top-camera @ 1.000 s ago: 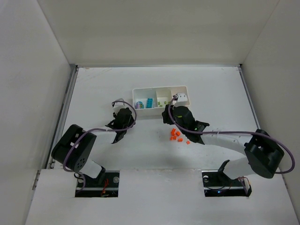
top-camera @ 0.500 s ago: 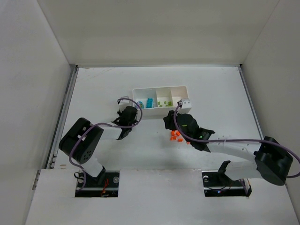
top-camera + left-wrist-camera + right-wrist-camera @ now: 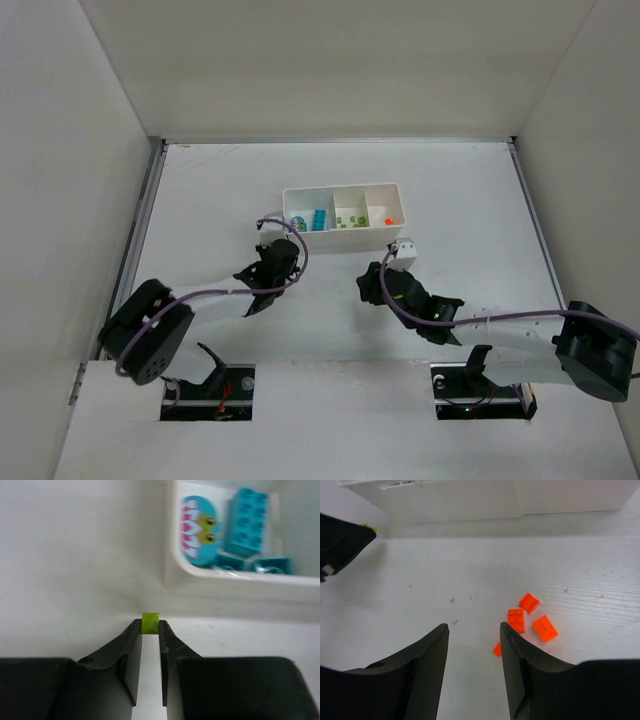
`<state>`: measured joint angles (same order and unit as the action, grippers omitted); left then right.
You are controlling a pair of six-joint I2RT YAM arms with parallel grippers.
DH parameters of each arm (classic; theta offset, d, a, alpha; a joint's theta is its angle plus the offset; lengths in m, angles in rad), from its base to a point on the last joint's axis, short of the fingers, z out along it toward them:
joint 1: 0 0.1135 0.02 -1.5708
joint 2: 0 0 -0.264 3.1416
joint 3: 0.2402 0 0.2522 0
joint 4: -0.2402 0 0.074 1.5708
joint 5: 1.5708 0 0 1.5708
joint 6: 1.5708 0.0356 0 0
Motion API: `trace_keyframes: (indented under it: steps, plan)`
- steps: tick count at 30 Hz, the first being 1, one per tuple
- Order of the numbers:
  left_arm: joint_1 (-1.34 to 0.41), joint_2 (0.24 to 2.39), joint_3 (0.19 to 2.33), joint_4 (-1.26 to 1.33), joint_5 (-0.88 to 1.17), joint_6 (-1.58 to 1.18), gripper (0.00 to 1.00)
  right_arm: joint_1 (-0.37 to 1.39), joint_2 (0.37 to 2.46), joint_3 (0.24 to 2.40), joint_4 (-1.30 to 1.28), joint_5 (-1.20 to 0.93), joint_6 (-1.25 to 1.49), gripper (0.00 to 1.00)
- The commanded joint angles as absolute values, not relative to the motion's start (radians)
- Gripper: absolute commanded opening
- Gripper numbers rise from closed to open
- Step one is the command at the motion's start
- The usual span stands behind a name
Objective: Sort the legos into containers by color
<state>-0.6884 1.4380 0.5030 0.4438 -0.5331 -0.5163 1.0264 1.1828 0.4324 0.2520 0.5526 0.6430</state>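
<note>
The middle section of the white tray, with matching green bricks, is right of my left gripper in the top view, so I should rise and cross above it to release.
The white tray (image 3: 341, 238) lies at mid table. Its left compartment holds teal-blue bricks (image 3: 317, 220), the middle one lime green bricks (image 3: 348, 220), the right one an orange brick (image 3: 388, 221). My left gripper (image 3: 283, 252) is just in front of the tray's left corner (image 3: 172, 575), shut on a small lime green brick (image 3: 150, 622) at its fingertips. The blue bricks (image 3: 245, 522) also show in the left wrist view. My right gripper (image 3: 472, 627) is open and empty low over the table, with several orange bricks (image 3: 516, 620) beside its right finger; it hides them in the top view (image 3: 370, 283).
A round teal piece with an owl picture (image 3: 200, 530) lies in the left compartment. The tray's front wall (image 3: 470, 502) runs ahead of the right gripper. The left gripper (image 3: 342, 542) shows at the left edge of the right wrist view. White walls enclose the table.
My right gripper has pulled back from the tray's right compartment toward the near side; an orange brick now lies there. My left gripper has shifted slightly right, in front of the tray.
</note>
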Motion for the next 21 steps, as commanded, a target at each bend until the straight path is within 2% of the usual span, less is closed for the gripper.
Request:
trace_keyframes:
  steps: [1,6,7,10,16,21]
  plan:
    - [-0.772,1.258,0.492,0.367,-0.557,-0.567,0.1,1.041,1.125,0.43,0.191,0.636,0.715,0.49]
    - [-0.841,1.138,0.61,0.295,-0.525,-0.577,0.12,1.042,1.095,0.449,0.043,0.704,0.785,0.32]
    - [-0.844,1.156,0.652,0.301,-0.502,-0.569,0.12,1.042,1.095,0.456,0.01,0.722,0.81,0.27]
    - [-0.832,1.286,0.796,0.343,-0.399,-0.546,0.12,1.042,1.095,0.457,-0.063,0.77,0.891,0.22]
    - [-0.797,1.569,1.029,0.383,-0.281,-0.528,0.13,1.041,1.065,0.453,-0.244,0.799,1.087,0.24]
    - [-0.766,1.73,1.14,0.379,-0.267,-0.512,0.17,1.042,1.084,0.48,-0.379,0.807,1.19,0.35]
